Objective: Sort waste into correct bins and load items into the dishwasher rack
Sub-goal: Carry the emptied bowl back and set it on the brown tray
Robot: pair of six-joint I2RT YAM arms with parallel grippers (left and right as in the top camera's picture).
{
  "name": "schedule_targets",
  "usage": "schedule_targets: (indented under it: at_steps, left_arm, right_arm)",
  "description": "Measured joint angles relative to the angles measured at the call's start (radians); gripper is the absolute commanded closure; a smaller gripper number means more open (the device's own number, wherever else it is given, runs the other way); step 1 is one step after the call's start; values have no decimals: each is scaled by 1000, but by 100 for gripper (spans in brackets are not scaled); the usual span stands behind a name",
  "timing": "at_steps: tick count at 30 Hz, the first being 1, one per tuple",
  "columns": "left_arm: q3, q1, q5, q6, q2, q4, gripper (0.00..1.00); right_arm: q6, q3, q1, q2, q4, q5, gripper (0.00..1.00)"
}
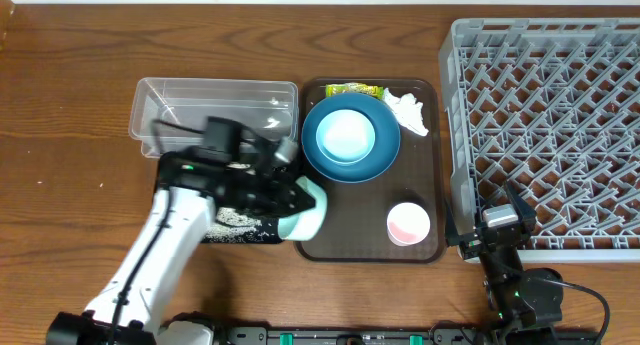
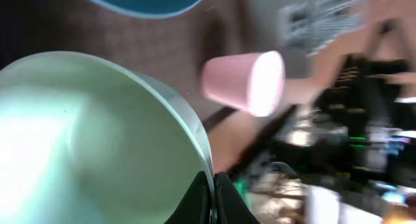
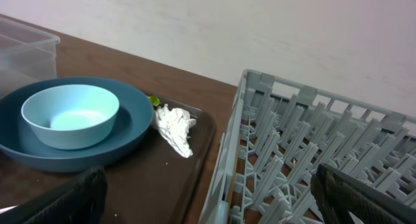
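Note:
My left gripper will next turn to level the tipped bowl, then lower it onto the brown tray's near corner, where space beside the pink cup (image 1: 408,223) is free.
My left gripper (image 1: 297,197) is shut on the rim of the pale mint-white bowl (image 1: 306,215), which is tipped on its side between the black tray (image 1: 250,236) and the brown tray. White rice (image 1: 232,219) lies in the black tray. The left wrist view shows the fingertips (image 2: 224,197) pinching the bowl (image 2: 97,133), with the pink cup (image 2: 244,81) beyond. The blue plate (image 1: 372,157) carries the light-blue bowl (image 1: 345,133). A tissue (image 1: 408,110), a wrapper (image 1: 352,89) and the pink cup (image 1: 408,223) lie on the brown tray. My right gripper (image 1: 505,207) stands open at the dishwasher rack's (image 1: 545,135) front-left corner.
The clear tub (image 1: 215,105) stands behind the black tray, left of the brown serving tray (image 1: 432,175). The right wrist view takes in the rack wall (image 3: 227,159), tissue (image 3: 174,128), plate (image 3: 65,149) and bowl (image 3: 70,113).

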State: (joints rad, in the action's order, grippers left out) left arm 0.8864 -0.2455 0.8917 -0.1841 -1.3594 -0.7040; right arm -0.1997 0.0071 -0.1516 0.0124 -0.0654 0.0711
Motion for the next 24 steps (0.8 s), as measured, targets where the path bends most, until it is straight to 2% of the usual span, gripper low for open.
schedule_targets:
  at_steps: [6, 13, 18, 24]
  left_arm:
    - [0, -209, -280, -125, 1, 88, 94]
    - [0, -377, -531, -214, -2, 144, 94]
    - [0, -441, -612, -243, -34, 187, 94]
    - [0, -464, -639, -257, -100, 237, 93]
  right_arm:
    - [0, 0, 0, 0, 0, 0, 1]
    - [0, 0, 0, 0, 0, 0, 1]
    - [0, 0, 0, 0, 0, 0, 1]
    - [0, 0, 0, 0, 0, 0, 1]
